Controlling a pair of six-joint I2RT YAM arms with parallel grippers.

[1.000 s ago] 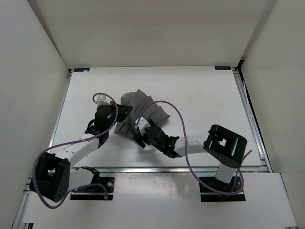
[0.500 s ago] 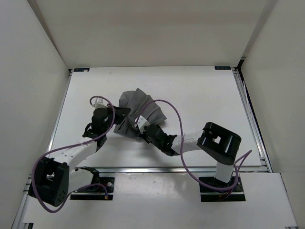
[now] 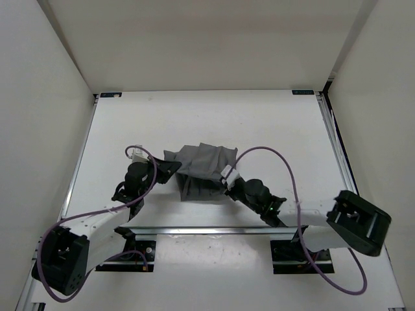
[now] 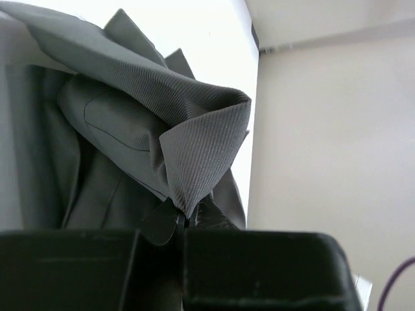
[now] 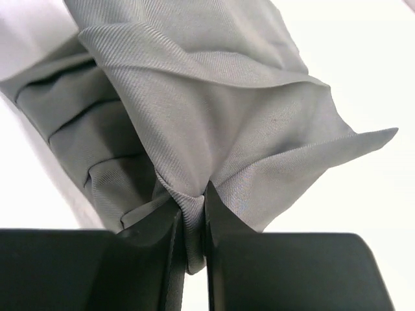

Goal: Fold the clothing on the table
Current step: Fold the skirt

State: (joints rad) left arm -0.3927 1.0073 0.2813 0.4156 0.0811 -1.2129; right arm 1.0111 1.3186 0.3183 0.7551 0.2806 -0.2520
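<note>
My left gripper holds the bunched grey clothing's corner, so it should pull it back toward the near silver bar and release it beside the clothing's near flap.
The grey clothing is bunched in the middle of the white table, stretched between my two grippers. My left gripper pinches its left corner; in the left wrist view the ribbed cloth comes to a point in the shut left gripper. My right gripper holds the right side; in the right wrist view a fold of the clothing is squeezed in the right gripper, whose jaws stand narrowly apart on it.
Purple cables loop above both arms. Silver rails run along the table's right and near edges. Pale walls enclose the table on three sides.
The right gripper has closed on the clothing and pulled it toward the right and the near edge. The left gripper held on and moved nearer. The garment now spreads between them.
</note>
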